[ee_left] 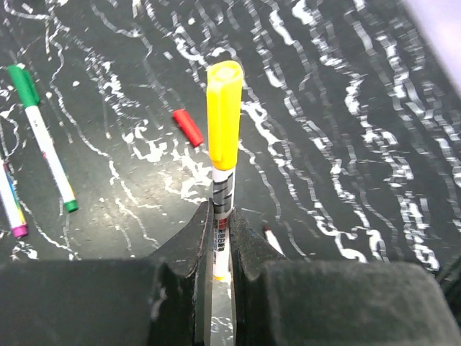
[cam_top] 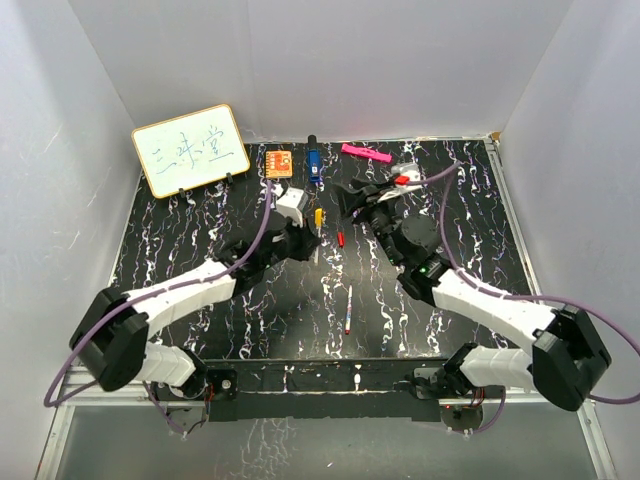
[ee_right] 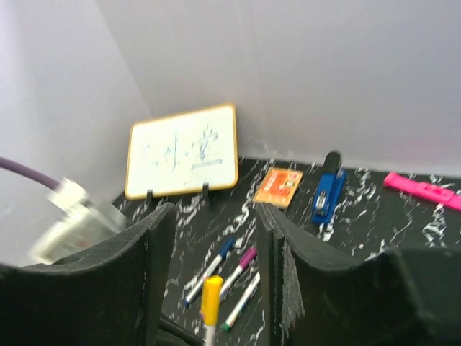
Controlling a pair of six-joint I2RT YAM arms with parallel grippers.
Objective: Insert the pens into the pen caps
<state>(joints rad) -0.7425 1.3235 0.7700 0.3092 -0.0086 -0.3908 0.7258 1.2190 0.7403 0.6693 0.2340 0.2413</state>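
The left gripper lowers the white pen beside the green capped pen next and opens, since the yellow cap already sits on the white pen.
My left gripper (ee_left: 220, 214) is shut on a white pen (ee_left: 222, 198) held level above the table, and a yellow pen cap (ee_left: 224, 115) sits on its far end. In the top view the left gripper (cam_top: 305, 228) holds it mid-table, facing my right gripper (cam_top: 352, 200). The right gripper (ee_right: 216, 216) is open; the yellow cap (ee_right: 211, 299) shows low between its fingers, untouched. A loose red cap (ee_left: 187, 127) (cam_top: 341, 238) lies on the table. An uncapped pen (cam_top: 348, 308) lies nearer the bases. Blue (ee_right: 209, 270), purple (ee_right: 238, 270) and green (ee_right: 241, 303) capped pens lie side by side.
A small whiteboard (cam_top: 190, 150) stands at the back left. Along the back wall lie an orange square block (cam_top: 279, 162), a blue-and-black stapler (cam_top: 314, 163) and a flat pink bar (cam_top: 366, 153). White walls enclose the black marbled table (cam_top: 200, 300).
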